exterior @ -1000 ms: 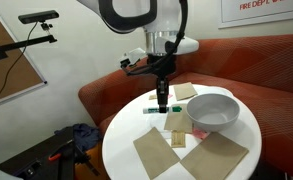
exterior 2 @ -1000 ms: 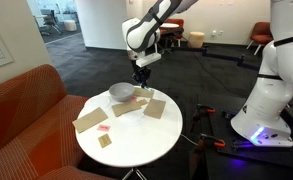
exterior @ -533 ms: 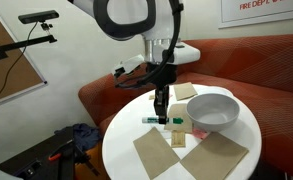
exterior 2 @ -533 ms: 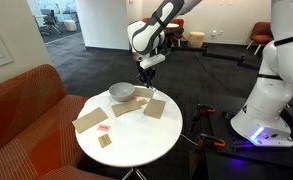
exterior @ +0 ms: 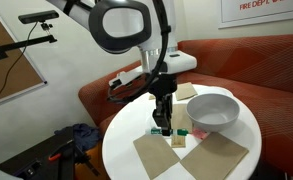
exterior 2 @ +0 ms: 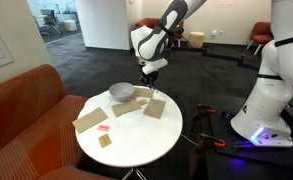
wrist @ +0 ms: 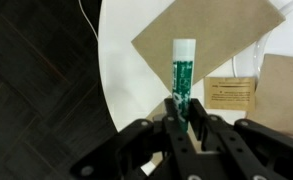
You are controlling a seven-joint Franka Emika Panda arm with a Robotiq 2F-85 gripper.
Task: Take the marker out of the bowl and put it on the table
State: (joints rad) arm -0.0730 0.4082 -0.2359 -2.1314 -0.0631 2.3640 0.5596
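The robot's gripper should next move down beside the small printed label onto the tan paper square by the table edge, because that flat spot is clear of the bowl (exterior: 213, 110).
My gripper (wrist: 183, 106) is shut on the marker (wrist: 182, 70), a white barrel with green markings that sticks out past the fingertips. In an exterior view the gripper (exterior: 163, 126) hangs low over the white round table (exterior: 124, 150), left of the pale bowl (exterior: 213, 110), with the marker (exterior: 155, 130) close above the tabletop. In an exterior view the gripper (exterior 2: 151, 84) is just right of the bowl (exterior 2: 122, 92), above the table (exterior 2: 136, 140). Whether the marker touches the table I cannot tell.
Tan paper squares lie on the table (exterior: 156, 153) (exterior: 218, 152) (exterior 2: 89, 120) (wrist: 216, 38), with a small printed label (wrist: 231, 92) and a pink scrap (exterior 2: 103, 128). A red-brown sofa (exterior: 241, 70) curves behind the table. The table edge (wrist: 104, 70) drops to dark floor.
My gripper has carried the marker down and toward the table's front, away from the bowl, over the last second.
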